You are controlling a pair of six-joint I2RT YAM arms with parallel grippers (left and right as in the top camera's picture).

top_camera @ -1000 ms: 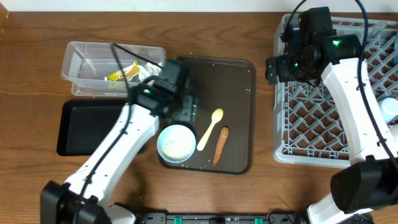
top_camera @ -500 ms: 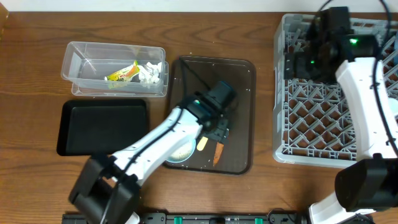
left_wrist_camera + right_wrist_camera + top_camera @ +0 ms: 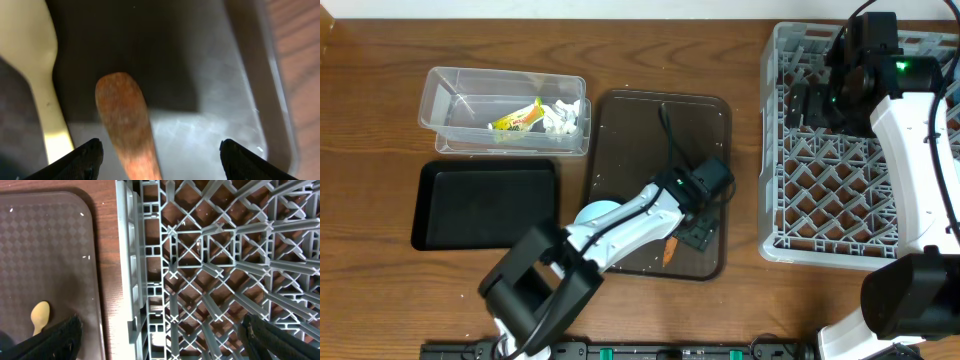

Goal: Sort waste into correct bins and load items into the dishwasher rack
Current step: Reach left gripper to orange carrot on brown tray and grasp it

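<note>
Next, my left gripper goes down a little around the orange-brown carrot-like stick, around its thick part (image 3: 131, 134), and closes, as the stick is lined up between my open fingers.
The orange-brown carrot-like stick (image 3: 126, 120) lies on the dark brown serving tray (image 3: 220, 115), beside the pale yellow spoon (image 3: 35, 75). My left gripper (image 3: 161, 159) is open, low over the tray, with the stick's near end between its fingers. From overhead the left gripper (image 3: 700, 226) covers the spoon; the stick's tip (image 3: 670, 251) and the light blue bowl (image 3: 592, 212) show beside the arm. My right gripper (image 3: 162, 340) is open and empty above the left edge of the grey dishwasher rack (image 3: 210, 255), also in the overhead view (image 3: 810, 100).
The clear tub (image 3: 445, 100) at the back left holds the yellow-green wrapper (image 3: 515, 118) and white tissue (image 3: 560, 117). The black tray (image 3: 485, 205) lies in front of it. The rack (image 3: 840, 200) fills the right side. The spoon's bowl (image 3: 40, 316) shows in the right wrist view.
My left arm swung from beside the clear tub rightward and forward across the brown tray to the carrot-like stick. My right gripper shifted right, over the rack.
</note>
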